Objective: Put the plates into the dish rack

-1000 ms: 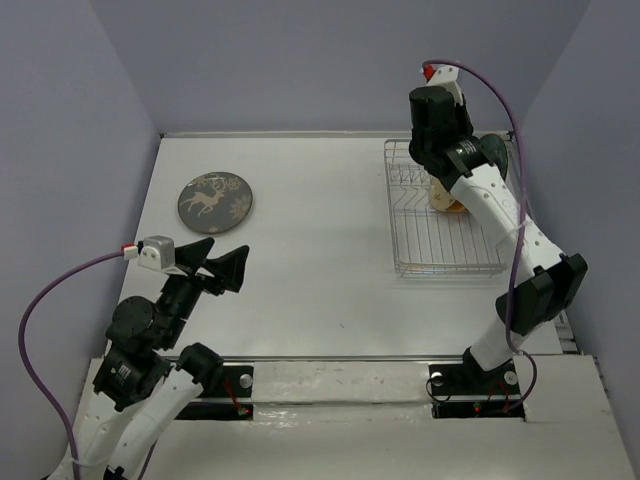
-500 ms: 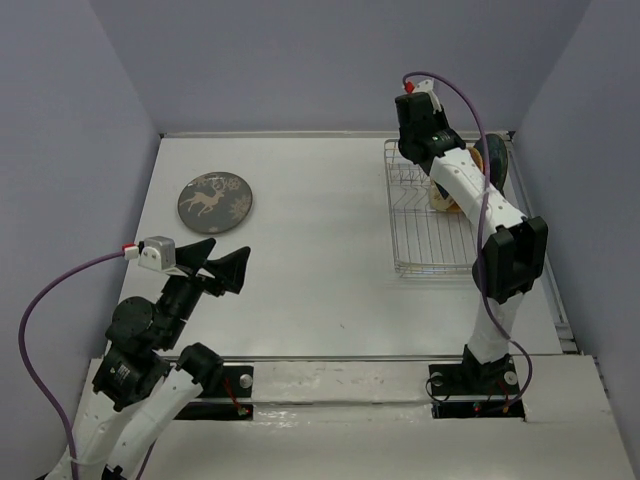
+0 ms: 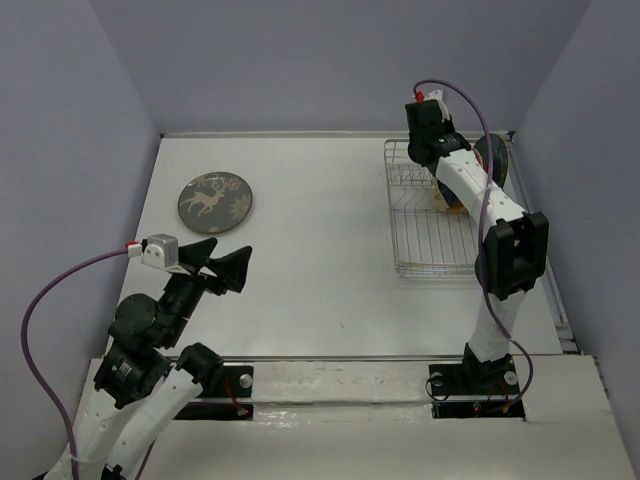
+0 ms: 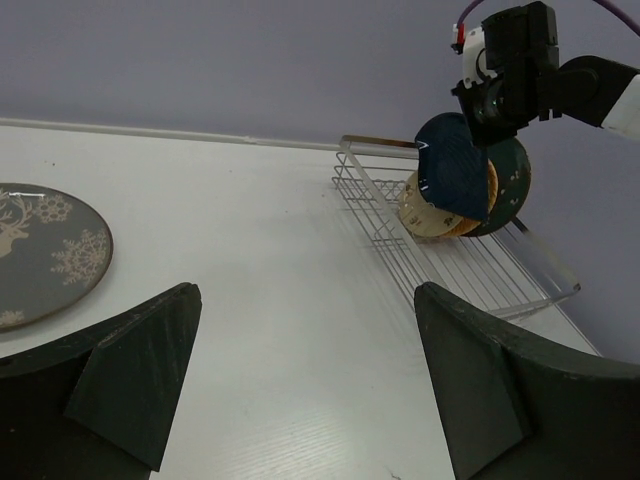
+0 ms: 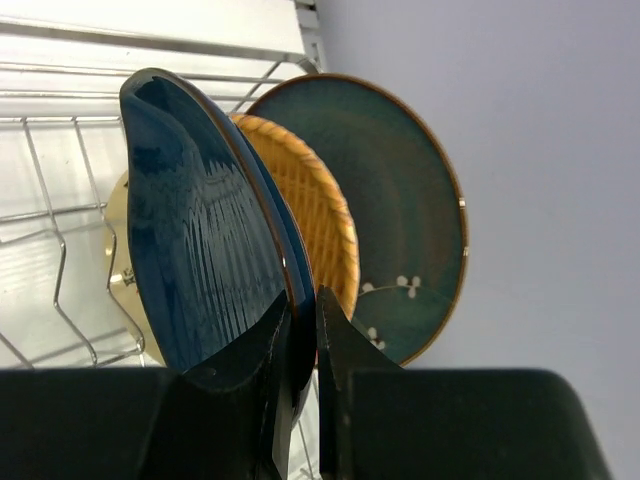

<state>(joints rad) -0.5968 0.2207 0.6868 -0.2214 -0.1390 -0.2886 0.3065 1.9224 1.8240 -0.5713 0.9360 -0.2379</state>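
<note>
I need to move my right gripper to the left in the top view next and lower the blue plate (image 5: 200,230) between the dish rack's empty wires beside the cream plate (image 5: 118,255).
My right gripper (image 5: 305,300) is shut on the rim of the small dark blue plate (image 5: 200,230), holding it upright over the back of the dish rack (image 3: 430,245). Behind it in the rack stand the orange wicker plate (image 5: 315,215) and the dark teal plate (image 5: 405,200). A cream plate (image 5: 118,255) stands behind it too. The grey deer plate (image 3: 215,202) lies flat at the table's far left. My left gripper (image 3: 228,263) is open and empty, hovering near the front left. In the left wrist view the blue plate (image 4: 452,165) hangs under the right gripper above the rack (image 4: 470,270). The orange plate shows clearly.
The purple back wall stands just behind the rack and the right wall runs close beside it. The front half of the rack holds only bare wires. The deer plate (image 4: 40,250) lies ahead and left of my left fingers.
The right arm has stretched toward the back of the rack and brought the blue plate down close to the standing plates. The left arm has not moved.
</note>
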